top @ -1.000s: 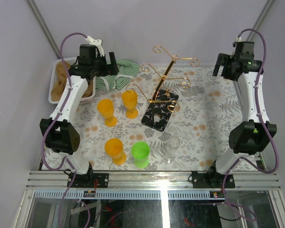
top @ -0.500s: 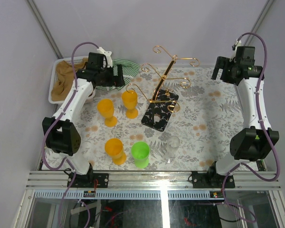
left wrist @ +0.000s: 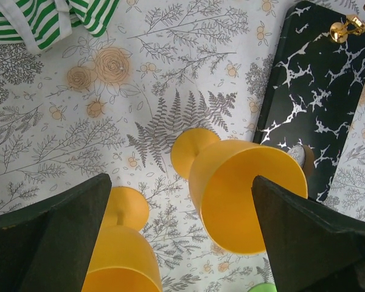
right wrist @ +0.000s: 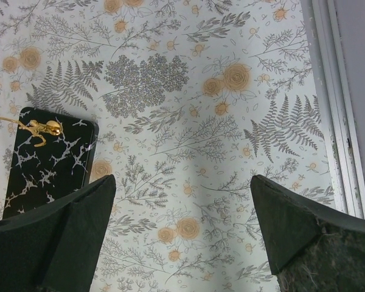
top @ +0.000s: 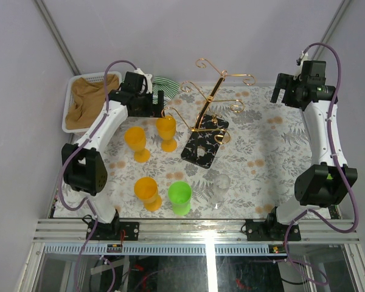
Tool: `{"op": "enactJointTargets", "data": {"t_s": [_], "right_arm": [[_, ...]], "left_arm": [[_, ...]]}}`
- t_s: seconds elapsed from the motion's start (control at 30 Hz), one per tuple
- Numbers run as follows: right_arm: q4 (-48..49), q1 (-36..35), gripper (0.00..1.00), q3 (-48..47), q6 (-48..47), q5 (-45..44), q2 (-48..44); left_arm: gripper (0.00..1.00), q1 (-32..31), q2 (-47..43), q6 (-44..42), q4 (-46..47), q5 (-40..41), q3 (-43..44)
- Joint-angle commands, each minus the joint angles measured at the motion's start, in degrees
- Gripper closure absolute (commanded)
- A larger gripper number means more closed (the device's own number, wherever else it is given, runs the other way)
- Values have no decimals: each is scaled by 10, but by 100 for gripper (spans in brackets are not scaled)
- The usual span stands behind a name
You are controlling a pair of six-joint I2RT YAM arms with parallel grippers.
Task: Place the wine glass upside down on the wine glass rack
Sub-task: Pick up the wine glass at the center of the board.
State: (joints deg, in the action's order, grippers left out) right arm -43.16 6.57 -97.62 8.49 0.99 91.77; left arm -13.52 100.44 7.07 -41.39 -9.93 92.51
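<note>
The left gripper will next move down onto the basket-side rim of the orange glass (top: 158, 121) nearest the rack, since that rim lies below and between its open fingers.
The wine glass rack (top: 210, 103) is a gold wire stand on a black patterned base (top: 205, 141) at mid-table. Upright stemmed glasses stand around it: three orange ones (top: 166, 131) (top: 135, 141) (top: 147, 193), a green one (top: 180, 197) and a clear one (top: 221, 187). My left gripper (top: 153, 101) hovers open just behind the two rear orange glasses. In the left wrist view, one orange glass (left wrist: 246, 194) and another (left wrist: 118, 255) lie below the open left gripper (left wrist: 179, 182), beside the rack base (left wrist: 319, 103). My right gripper (top: 283, 91) is open at the back right, over bare cloth (right wrist: 182, 179), with the rack base (right wrist: 48, 161) off to its left.
A white basket (top: 70, 103) with a brown cloth sits at the back left. A green-striped towel (top: 167, 82) lies behind the left gripper. The table's metal edge (right wrist: 328, 91) runs along the right. The rack's curled hooks (top: 243, 79) spread wide above the base.
My left arm has swung right, from over the basket to just behind the rear orange glasses. The right arm shifted slightly and then held still. Both grippers stayed open.
</note>
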Motion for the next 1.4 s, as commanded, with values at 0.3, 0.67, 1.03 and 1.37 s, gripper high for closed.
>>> {"op": "enactJointTargets", "data": {"t_s": [0.3,0.67,1.03,1.37], "right_arm": [[21,2,0,0,-18,-17,-33],[21,2,0,-1,-20,-18,-31],[24,2,0,12,-20,-21,-33],[25,2,0,17,-21,-25,-43]], "left_arm": [[0,32,7,51,20,-47,13],[4,32,12,16,5,-96,-2],[35,11,29,-15,-23,-77,-9],[98,9,47,-12,-22,-68,5]]}}
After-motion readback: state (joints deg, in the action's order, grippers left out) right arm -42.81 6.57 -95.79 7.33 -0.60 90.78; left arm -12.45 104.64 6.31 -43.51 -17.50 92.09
